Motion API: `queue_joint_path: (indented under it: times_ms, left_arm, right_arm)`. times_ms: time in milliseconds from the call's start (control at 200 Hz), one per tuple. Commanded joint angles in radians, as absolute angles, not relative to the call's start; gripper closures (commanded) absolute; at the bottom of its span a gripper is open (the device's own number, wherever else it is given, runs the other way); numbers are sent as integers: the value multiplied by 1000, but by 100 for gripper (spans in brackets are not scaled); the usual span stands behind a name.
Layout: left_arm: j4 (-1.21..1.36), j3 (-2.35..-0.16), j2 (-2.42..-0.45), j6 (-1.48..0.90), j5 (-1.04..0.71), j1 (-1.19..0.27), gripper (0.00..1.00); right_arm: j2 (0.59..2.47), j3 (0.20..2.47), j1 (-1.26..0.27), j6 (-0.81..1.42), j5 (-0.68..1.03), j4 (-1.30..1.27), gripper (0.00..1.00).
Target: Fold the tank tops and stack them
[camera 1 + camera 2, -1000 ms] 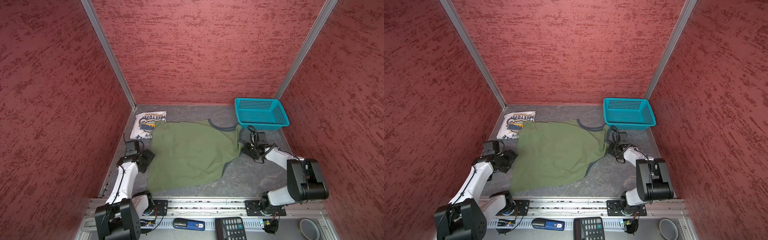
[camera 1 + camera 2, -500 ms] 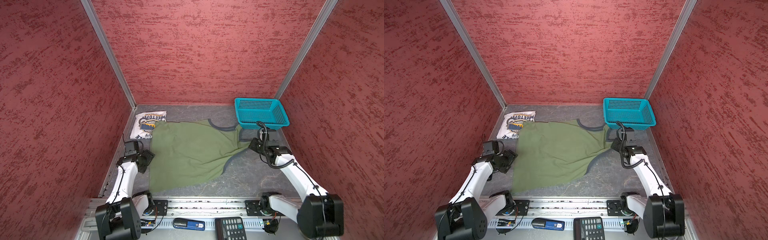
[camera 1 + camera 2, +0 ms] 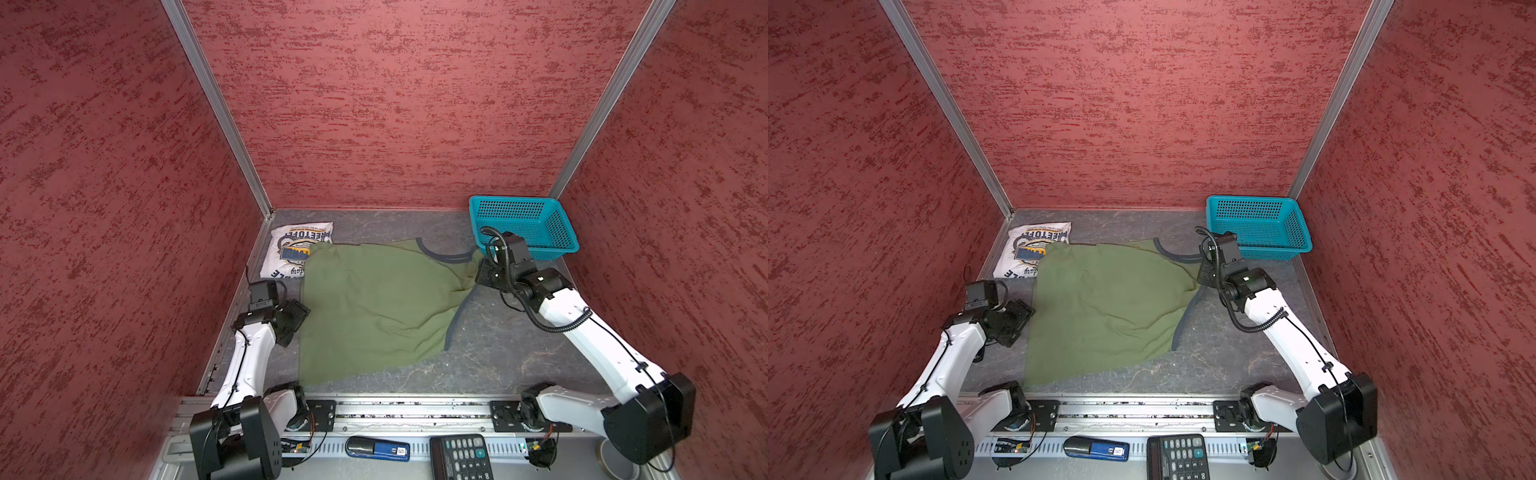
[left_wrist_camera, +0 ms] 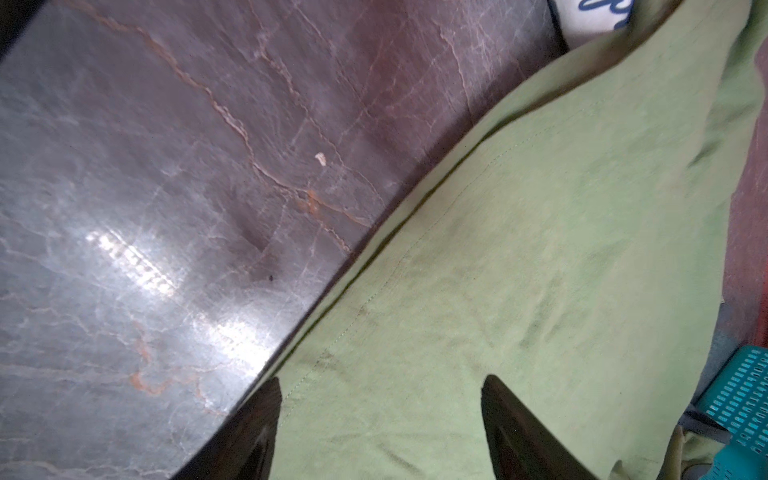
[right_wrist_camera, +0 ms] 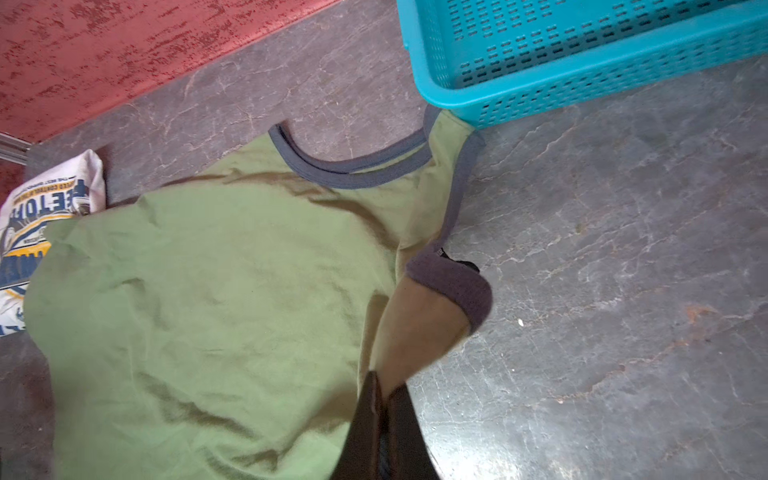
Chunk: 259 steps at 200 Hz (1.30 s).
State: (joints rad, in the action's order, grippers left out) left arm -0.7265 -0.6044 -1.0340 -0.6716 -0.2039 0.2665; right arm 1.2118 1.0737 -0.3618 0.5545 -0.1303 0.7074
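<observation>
My right gripper will next pull back and down onto the bare tabletop before the basket and release the armhole edge, since it hangs lifted in a fold.
The olive green tank top lies spread flat mid-table, grey trim toward the back right. The white tank top sits folded at the back left, its near edge under the green cloth. My right gripper is shut on the green top's right armhole edge and holds that fold lifted off the table. My left gripper hovers open over the green top's left hem, nothing between its fingers.
A teal perforated basket stands at the back right, close behind my right gripper. A calculator and a blue-black device lie on the front rail. Red walls enclose three sides.
The right gripper closed on the green top's armhole edge, and its arm stretched out, raising that side of the cloth. The left arm has not moved.
</observation>
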Motion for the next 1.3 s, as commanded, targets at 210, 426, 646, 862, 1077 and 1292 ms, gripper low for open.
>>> queue_joint_path:
  times_ms: [210, 426, 646, 862, 1077, 1292]
  left_arm:
    - [-763, -631, -1018, -667, -164, 242, 20]
    - [-829, -584, -929, -766, -53, 172, 17]
    - [-846, -488, -810, -857, -9, 152, 12]
    - [-770, -534, -940, -792, -65, 128, 13]
    - [-728, -658, -1065, -779, -29, -66, 13]
    - [-677, -739, -1225, -757, -59, -250, 13]
  right_arm:
    - [1128, 1019, -364, 614, -268, 744, 100]
    - [1023, 792, -301, 700, -315, 745, 100]
    - [961, 603, -196, 776, -206, 646, 100]
    - [869, 511, -176, 871, -153, 648, 100]
    - [839, 521, -173, 842, -210, 661, 45]
    - [928, 704, -170, 671, -251, 617, 31]
